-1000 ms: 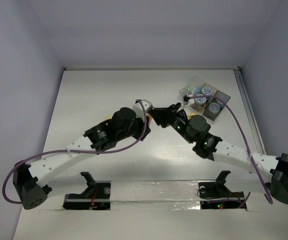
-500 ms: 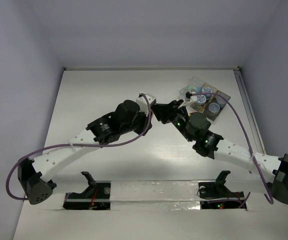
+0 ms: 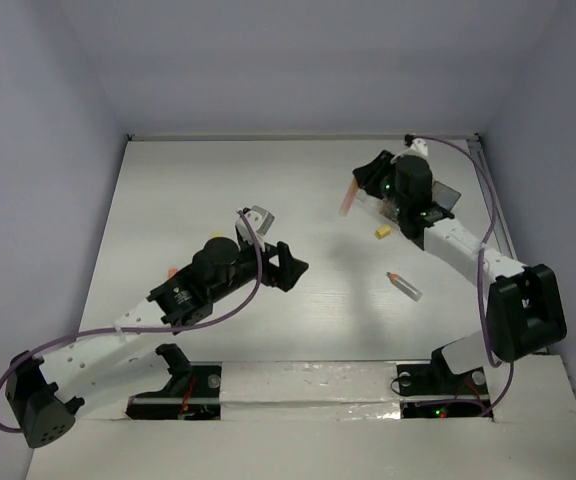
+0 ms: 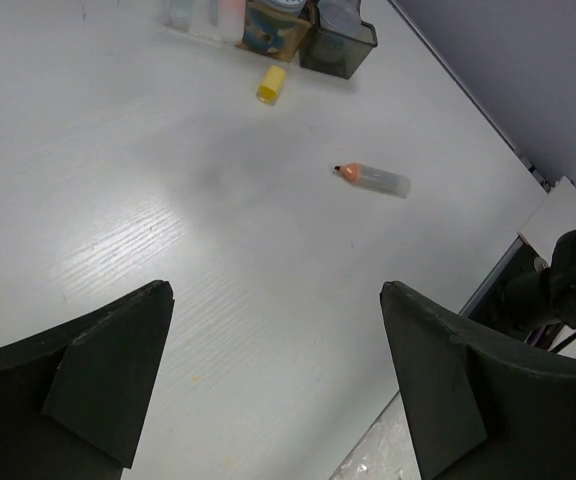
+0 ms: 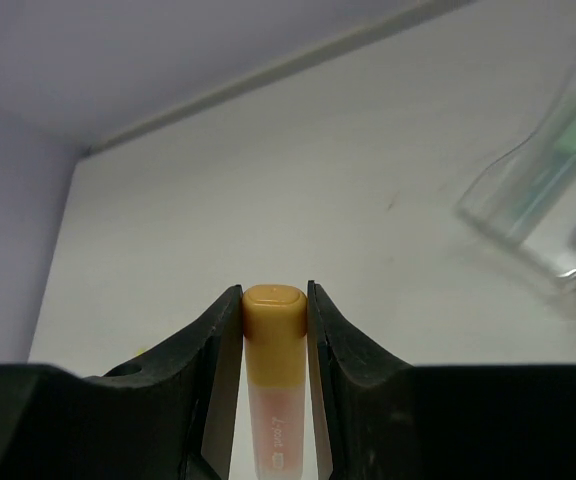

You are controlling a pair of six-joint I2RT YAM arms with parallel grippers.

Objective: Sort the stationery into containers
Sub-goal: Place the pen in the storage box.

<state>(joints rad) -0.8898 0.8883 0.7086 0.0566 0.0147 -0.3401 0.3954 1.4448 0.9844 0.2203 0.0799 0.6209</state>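
The pink stick still hangs beside the box, so my right gripper will next carry it outward and to the right in the top view, over the clear box (image 5: 556,187).
My right gripper (image 5: 274,295) is shut on a pink stick with an orange cap (image 5: 273,330). In the top view the right gripper (image 3: 363,186) holds this stick (image 3: 347,202) in the air just left of the containers. The clear box (image 5: 553,200) lies to its right, and the dark tray (image 3: 448,194) peeks out behind the arm. A yellow block (image 3: 379,233) and a clear, orange-capped stick (image 3: 404,286) lie on the table. My left gripper (image 3: 288,268) stands open and empty over bare table, with both items (image 4: 271,84) (image 4: 373,179) ahead of it.
The clear box (image 4: 200,14), a jar (image 4: 268,26) and the dark tray (image 4: 340,47) are bunched at the far right of the table. A small orange piece (image 3: 171,272) shows beside the left arm. The table's right edge (image 4: 488,130) runs close to the tray.
The grippers were together at the table's middle. The left one has opened and pulled back toward the near left. The right one has swung to the containers with the pink stick.
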